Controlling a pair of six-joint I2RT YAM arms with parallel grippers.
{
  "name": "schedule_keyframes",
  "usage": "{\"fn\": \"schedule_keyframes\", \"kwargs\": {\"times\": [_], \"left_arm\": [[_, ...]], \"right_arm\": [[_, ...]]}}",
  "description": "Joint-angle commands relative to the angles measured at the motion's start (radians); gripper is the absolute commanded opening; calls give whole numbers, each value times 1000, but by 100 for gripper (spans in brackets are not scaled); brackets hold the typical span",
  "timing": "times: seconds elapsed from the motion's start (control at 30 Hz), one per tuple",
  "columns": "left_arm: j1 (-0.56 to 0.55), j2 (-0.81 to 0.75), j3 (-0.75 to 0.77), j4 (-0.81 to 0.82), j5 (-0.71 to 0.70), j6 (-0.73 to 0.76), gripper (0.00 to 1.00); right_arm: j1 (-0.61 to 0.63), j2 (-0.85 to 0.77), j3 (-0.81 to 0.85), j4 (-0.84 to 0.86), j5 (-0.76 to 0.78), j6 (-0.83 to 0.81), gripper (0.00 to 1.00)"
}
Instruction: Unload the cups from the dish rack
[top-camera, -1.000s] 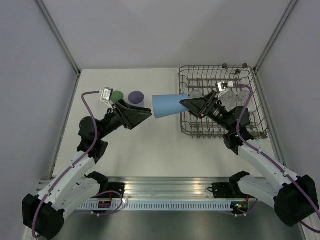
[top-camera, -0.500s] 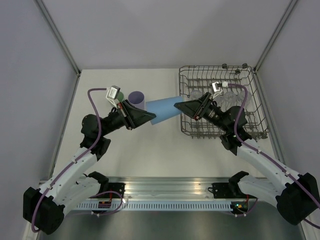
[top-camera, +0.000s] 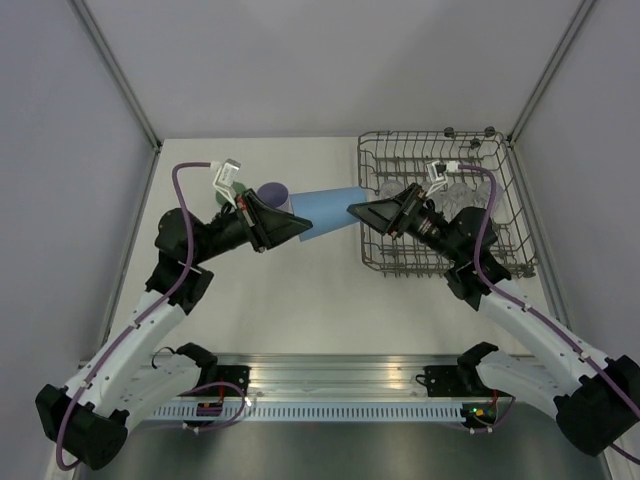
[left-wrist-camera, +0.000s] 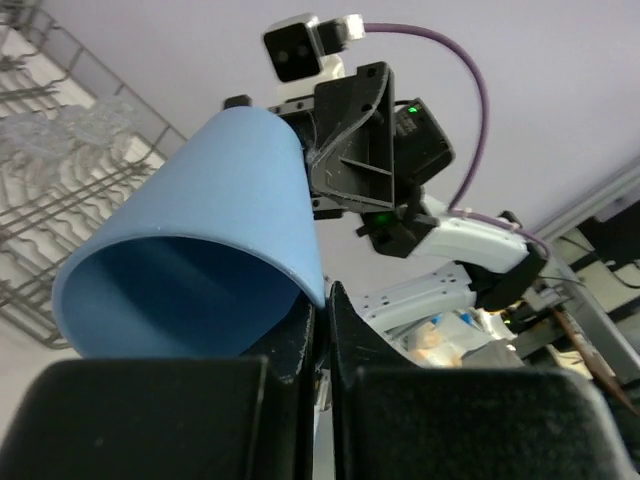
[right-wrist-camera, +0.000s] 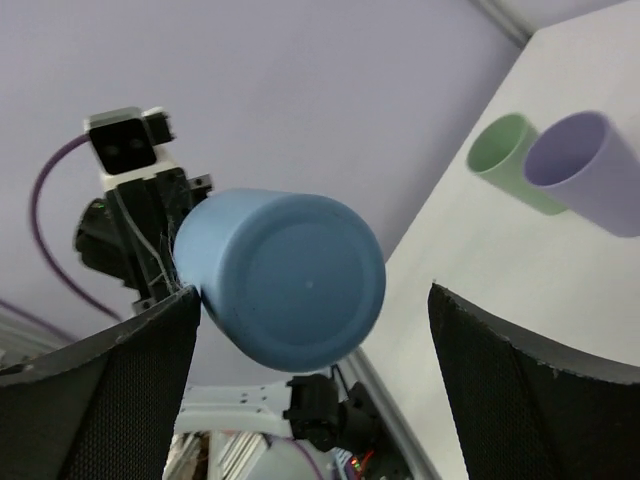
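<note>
The left gripper is still high and short of the bare tabletop between the lavender cup (top-camera: 272, 193) and the rack, so next it should move outward, tilt the sideways-hanging blue cup downward, lower it base-first and let go of it.
The blue cup (top-camera: 330, 212) hangs on its side above the table between both arms. My left gripper (top-camera: 303, 228) is shut on its rim, one finger inside the mouth and one outside, as the left wrist view shows (left-wrist-camera: 325, 297). My right gripper (top-camera: 352, 211) is open, its fingers (right-wrist-camera: 100, 400) standing on either side of the cup's base (right-wrist-camera: 290, 275) without pinching it. The mint green cup (top-camera: 236, 190) and lavender cup (top-camera: 272, 193) stand on the table behind the left gripper. The dish rack (top-camera: 430, 133) at the right holds clear cups (top-camera: 455, 195).
The rack's wire wall (left-wrist-camera: 60, 150) lies just behind my right arm. Grey walls enclose the table on three sides. The green cup (right-wrist-camera: 505, 160) and lavender cup (right-wrist-camera: 585, 170) stand close together near the far-left part of the table.
My left gripper has come in and shut on the blue cup's rim. My right gripper, shut on the cup before, has opened. The cup has shifted a little to the left.
</note>
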Motion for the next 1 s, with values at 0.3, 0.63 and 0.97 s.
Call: {"fn": "schedule_keyframes", "kwargs": {"times": [0.3, 0.63, 0.97], "left_arm": [[-5, 256, 546, -923, -249, 625, 2], [-10, 690, 1046, -1364, -542, 792, 2], [-23, 1124, 1574, -1672, -688, 890, 2]], "right_arm": [[-2, -242, 196, -804, 604, -484, 98], [0, -299, 296, -1084, 708, -582, 98], [0, -342, 351, -1207, 768, -614, 98]]}}
